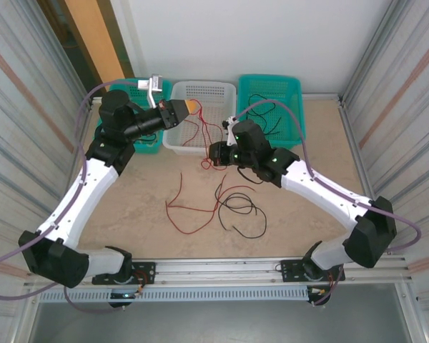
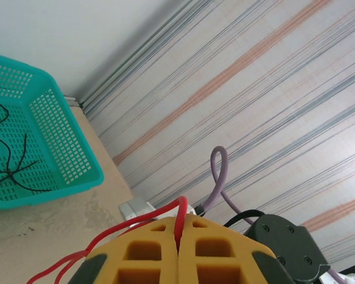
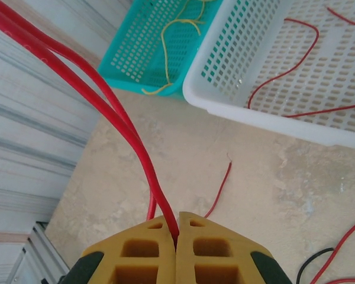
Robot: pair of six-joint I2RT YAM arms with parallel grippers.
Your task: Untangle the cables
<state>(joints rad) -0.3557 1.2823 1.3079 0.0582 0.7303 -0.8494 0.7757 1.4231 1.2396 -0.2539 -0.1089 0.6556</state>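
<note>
The red cable should go into the white basket, since red wires are inside. My left gripper will next move outward over the white basket's far end [image 1: 204,91] and release the cable.
My left gripper [image 1: 191,107] hangs over the white basket, its yellow fingers [image 2: 148,236] shut on a red cable [image 2: 180,219] that loops out to the left. My right gripper [image 1: 209,152] is raised well above the table, just in front of the white basket, and is shut on a red cable [image 3: 143,154] too. That strand runs up and away in a doubled line. More red cable [image 1: 189,211] and a black cable [image 1: 240,208] lie loosely crossed on the table between the arms. A loose red end [image 3: 223,183] rests on the table ahead of the right fingers.
A white basket [image 1: 216,91] at the back centre holds red wires. The teal basket [image 1: 270,84] to its right holds black wires. Another teal basket [image 3: 130,53], on its left, holds pale yellow wires. Corrugated walls close in both sides.
</note>
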